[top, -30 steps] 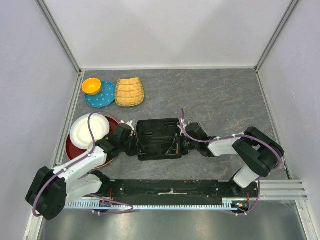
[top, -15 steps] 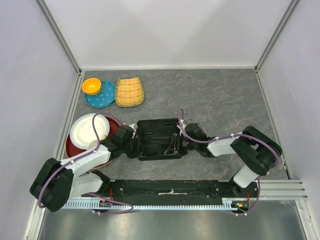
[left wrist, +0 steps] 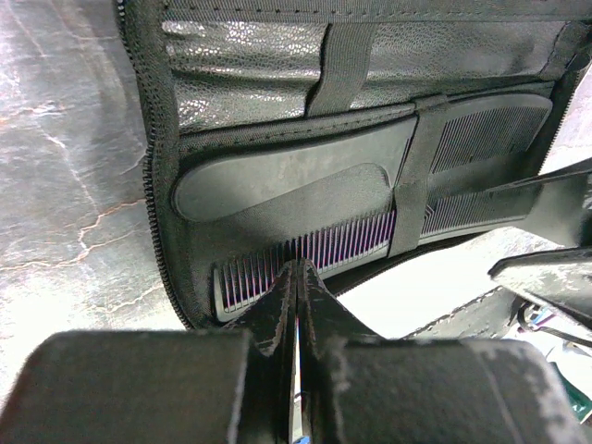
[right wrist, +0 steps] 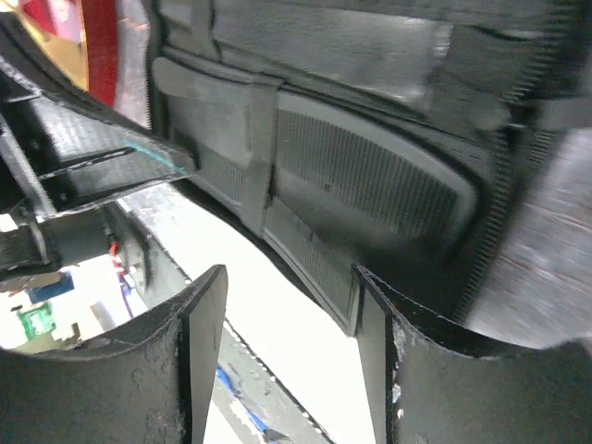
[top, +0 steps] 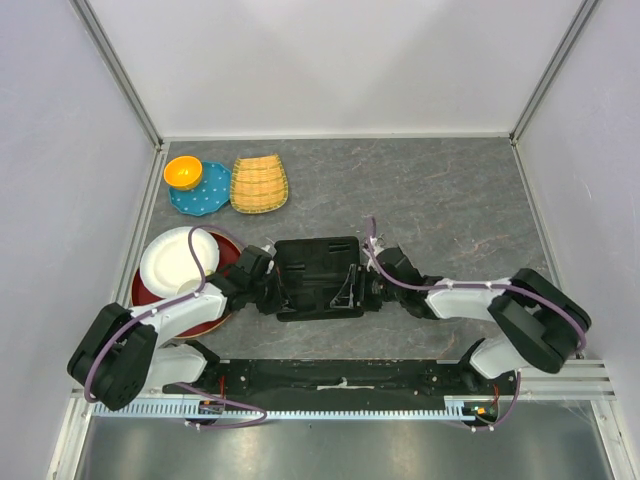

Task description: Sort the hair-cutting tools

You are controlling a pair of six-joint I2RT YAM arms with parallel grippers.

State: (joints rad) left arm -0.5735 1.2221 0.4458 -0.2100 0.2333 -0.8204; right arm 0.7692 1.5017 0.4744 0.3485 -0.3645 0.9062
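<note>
I will next lift my right gripper, move it away from my base and away from the case (top: 312, 270), and then lower it to the second scissors on the tabletop.
An open black zip case (top: 312, 270) lies mid-table between both arms. Inside it a black comb (left wrist: 314, 255) is tucked under an elastic strap (left wrist: 414, 176); the same comb (right wrist: 370, 180) fills the right wrist view. Silver scissors (top: 348, 288) show at the case's right side in the top view. My left gripper (left wrist: 296, 270) is shut, its tips meeting right at the comb's teeth on the case's near edge, and nothing shows between them. It sits at the case's left edge (top: 268, 290). My right gripper (right wrist: 289, 301) is open at the case's right edge (top: 368, 292), nothing between its fingers.
An orange bowl (top: 182, 171) sits on a blue plate (top: 205, 195) at the back left, beside a yellow woven basket (top: 259, 183). A white plate (top: 178, 262) rests on a red plate (top: 145, 300) under my left arm. Enclosure walls stand on three sides.
My right gripper has gone from shut to open, and that arm's elbow has swung right and lower. My left arm has shifted slightly, still shut. The case has stayed put.
</note>
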